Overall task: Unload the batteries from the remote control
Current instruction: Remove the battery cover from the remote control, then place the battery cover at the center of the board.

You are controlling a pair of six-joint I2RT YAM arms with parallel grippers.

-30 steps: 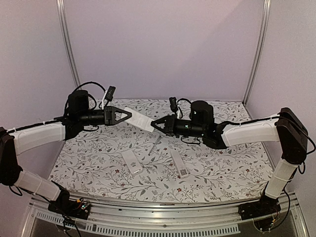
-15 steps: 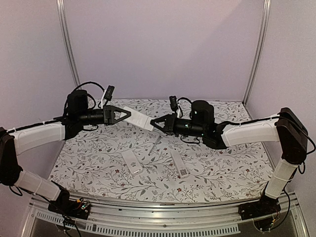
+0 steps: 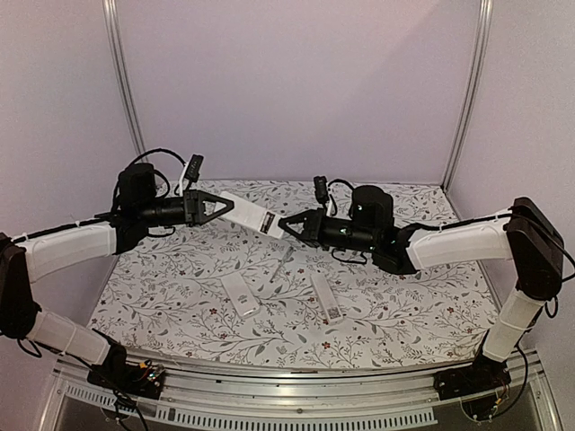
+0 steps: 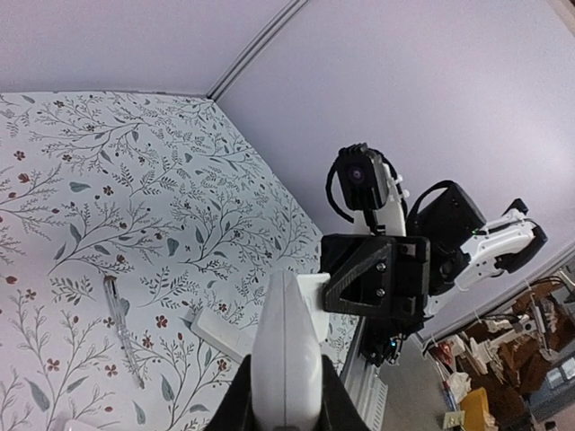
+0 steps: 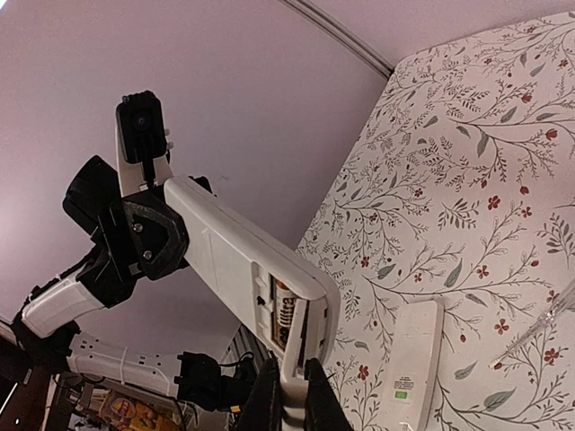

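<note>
I should lower and release the battery cover (image 5: pixel 304 364) on the empty tablecloth below my right gripper and to its right in the top view.
My left gripper (image 3: pixel 220 208) is shut on one end of a white remote control (image 3: pixel 252 214) and holds it in the air above the table's back half. In the left wrist view the remote (image 4: pixel 286 359) sits wedged between the fingers. My right gripper (image 3: pixel 286 226) meets its other end and is shut on the battery cover (image 5: pixel 304 364), which stands partly lifted from the remote's back (image 5: pixel 229 247). One of the batteries (image 5: pixel 284 314), orange and black with lettering, shows in the opened compartment. Any others are hidden.
Below the arms, on the floral tablecloth, lie a second white remote (image 3: pixel 326 298), a shorter white piece (image 3: pixel 241 294) and a thin grey pen-like tool (image 3: pixel 281 265). Purple walls and metal posts enclose the table on three sides.
Both grippers have drifted slightly apart, the remote going left with the left one. The right jaws have closed a touch tighter on the cover.
</note>
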